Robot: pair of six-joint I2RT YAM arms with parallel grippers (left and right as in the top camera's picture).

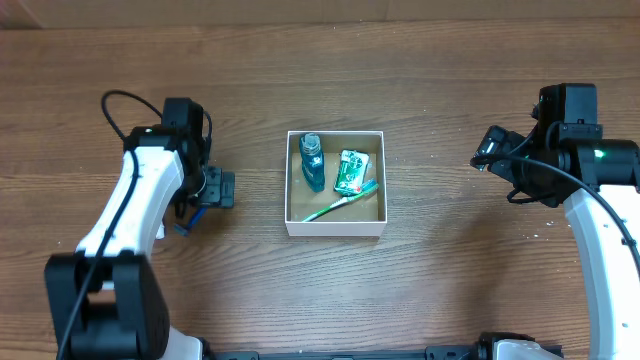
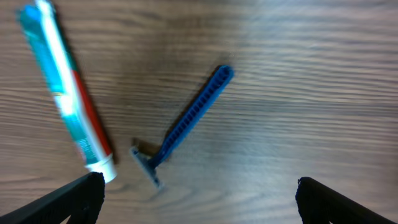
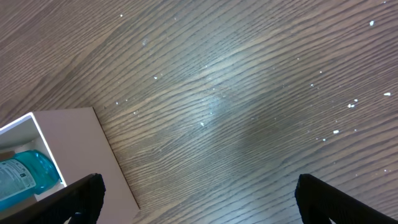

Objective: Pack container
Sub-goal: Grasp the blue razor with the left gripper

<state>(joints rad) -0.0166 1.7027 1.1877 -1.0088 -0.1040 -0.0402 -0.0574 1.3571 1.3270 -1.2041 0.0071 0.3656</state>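
Observation:
To get the razor, my left gripper will lower first onto the razor's slim blue handle (image 1: pixel 198 214) (image 2: pixel 194 116), since it lies flat within the span of my open fingers.
The container (image 1: pixel 335 229) is a white-walled square box with a tan inside at the table's middle. It holds a blue bottle (image 1: pixel 312 163), a green packet (image 1: pixel 350 170) and a green toothbrush (image 1: pixel 342 203). My left gripper (image 1: pixel 213 189) is left of the box, open and empty (image 2: pixel 199 202), above a blue razor (image 2: pixel 186 121) and a toothpaste tube (image 2: pixel 65 93) that lie on the wood. My right gripper (image 1: pixel 490 148) is right of the box, open and empty (image 3: pixel 199 199). Its view shows the box's corner (image 3: pixel 74 149) and the bottle (image 3: pixel 25 174).
The table is dark brown wood (image 1: pixel 450 280). Under the left arm a bit of the razor (image 1: pixel 185 226) shows in the overhead view. A pale wall runs along the far edge (image 1: pixel 300 8).

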